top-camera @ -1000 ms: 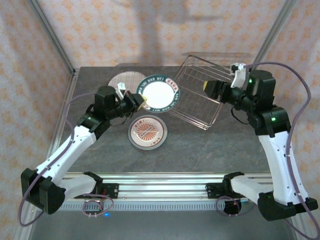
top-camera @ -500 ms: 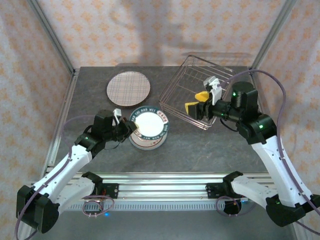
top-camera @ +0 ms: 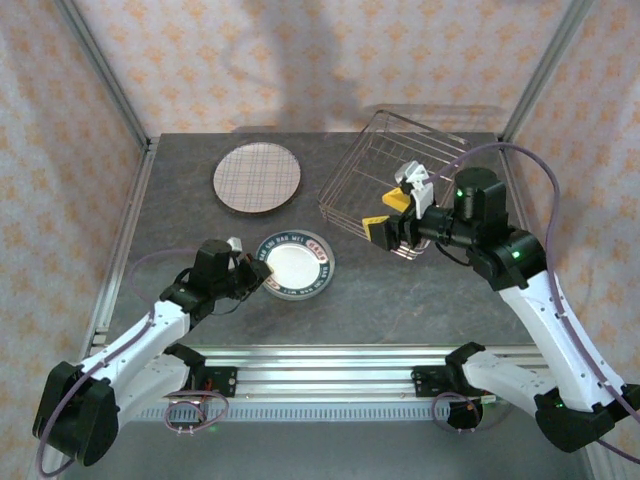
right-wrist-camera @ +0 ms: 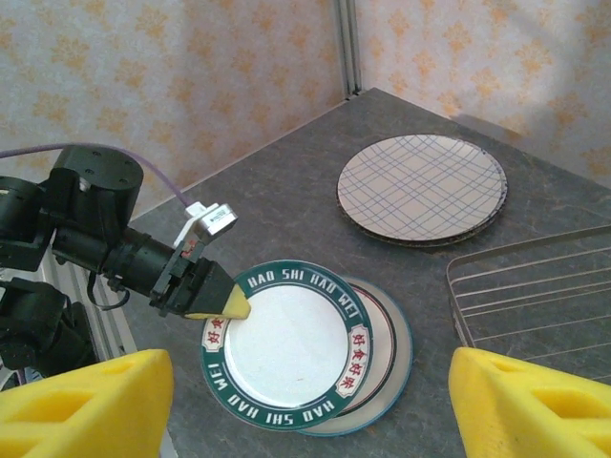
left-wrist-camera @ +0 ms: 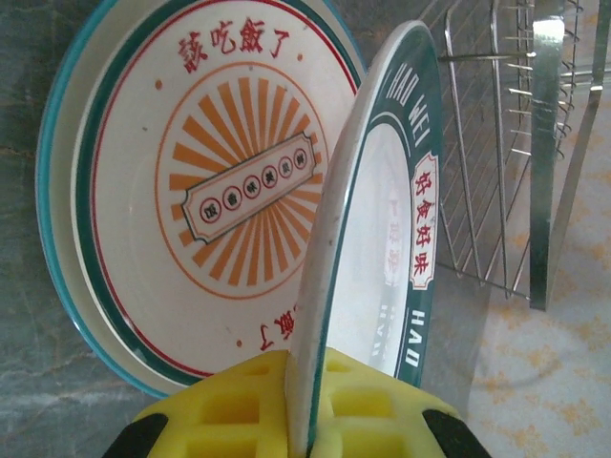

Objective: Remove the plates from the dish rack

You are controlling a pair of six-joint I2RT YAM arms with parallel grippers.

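The white plate with red-orange rays is below my left gripper. The held rim is still tilted above that plate, so my left gripper should lower it onto the plate and let go.
My left gripper [top-camera: 250,272] is shut on the near rim of the smaller dark-green-rimmed plate [top-camera: 294,264]. In the left wrist view the yellow pads [left-wrist-camera: 239,410] pinch the edge of this green-rimmed plate [left-wrist-camera: 406,181], which is tilted over the white plate with red-orange rays [left-wrist-camera: 229,181]. The pale plaid plate [top-camera: 257,177] lies flat at the back left. The wire dish rack [top-camera: 400,160] stands at the back right, with no plate seen in it. My right gripper [top-camera: 390,214] hangs open over the rack's front left edge and holds nothing.
The right wrist view looks down on the green-rimmed plate [right-wrist-camera: 286,348], the left gripper [right-wrist-camera: 205,298], the plaid plate [right-wrist-camera: 422,186] and a corner of the rack [right-wrist-camera: 535,286]. Metal frame posts [top-camera: 100,70] and patterned walls bound the table.
The left arm has carried the green-rimmed plate from beside the plaid plate toward me and down over the rayed plate. The right gripper has left the rack's right side, swung left and opened wider.
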